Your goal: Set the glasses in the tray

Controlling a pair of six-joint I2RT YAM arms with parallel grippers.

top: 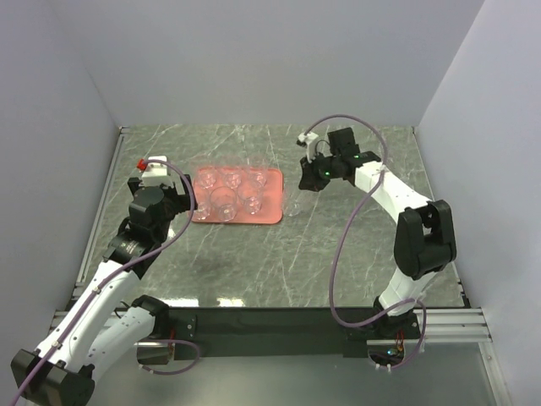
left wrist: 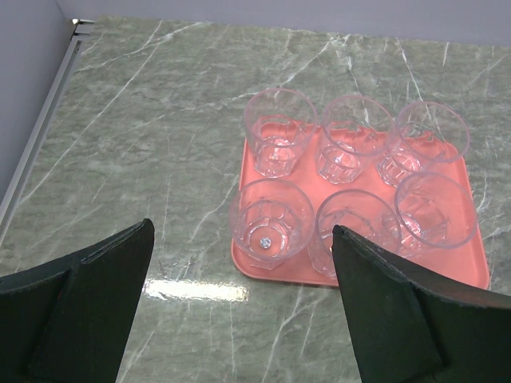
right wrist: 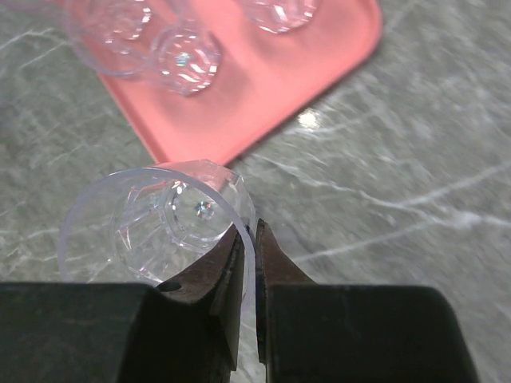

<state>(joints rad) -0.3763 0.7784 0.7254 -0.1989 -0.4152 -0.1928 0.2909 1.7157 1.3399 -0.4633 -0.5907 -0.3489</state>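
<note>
The glass in the robot's right gripper should go down next, to the left in the top view, to the tray's empty near corner [top: 271, 212] [right wrist: 190, 121] and be let go there.
The salmon-pink tray [top: 269, 182] lies left of centre on the marble table. Several clear glasses [left wrist: 278, 142] stand upright on it in two rows, leaving its near right corner free. My left gripper [left wrist: 241, 231] is open and empty, high over the table just before the tray's near left corner [left wrist: 299, 271]. My right gripper [right wrist: 249, 231] is shut on the rim of one more clear glass [right wrist: 152, 231], held just off a corner of the tray [right wrist: 263, 80]. In the top view the right gripper [top: 309, 178] hovers right of the tray.
Grey walls close in the table on three sides. A metal rail [left wrist: 40, 136] runs along the left edge. Bare marble [top: 355, 254] lies right of and in front of the tray.
</note>
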